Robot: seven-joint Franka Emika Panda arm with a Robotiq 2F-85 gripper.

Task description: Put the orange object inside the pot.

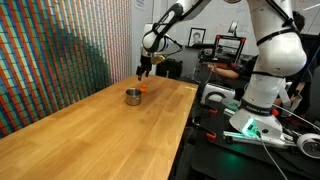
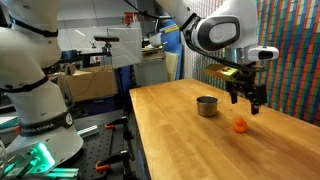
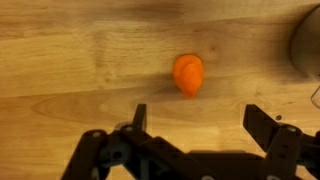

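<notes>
Next, my gripper comes down to the orange object (image 3: 188,74), fingers on either side, and then closes.
The orange object (image 3: 188,74) is a small bright orange lump lying on the wooden table; it also shows in both exterior views (image 2: 240,125) (image 1: 144,87). The pot (image 2: 207,106) is a short shiny metal pot standing beside it on the table, also seen in an exterior view (image 1: 132,96); its rim shows at the right edge of the wrist view (image 3: 308,45). My gripper (image 3: 200,120) is open and empty, hovering above the orange object (image 2: 246,103), fingers spread on either side and apart from it.
The wooden table (image 1: 90,130) ends at a long edge (image 2: 150,140) next to the robot base. A patterned wall (image 1: 60,50) runs along the far side. Benches with equipment and cables (image 1: 250,120) stand beyond the table.
</notes>
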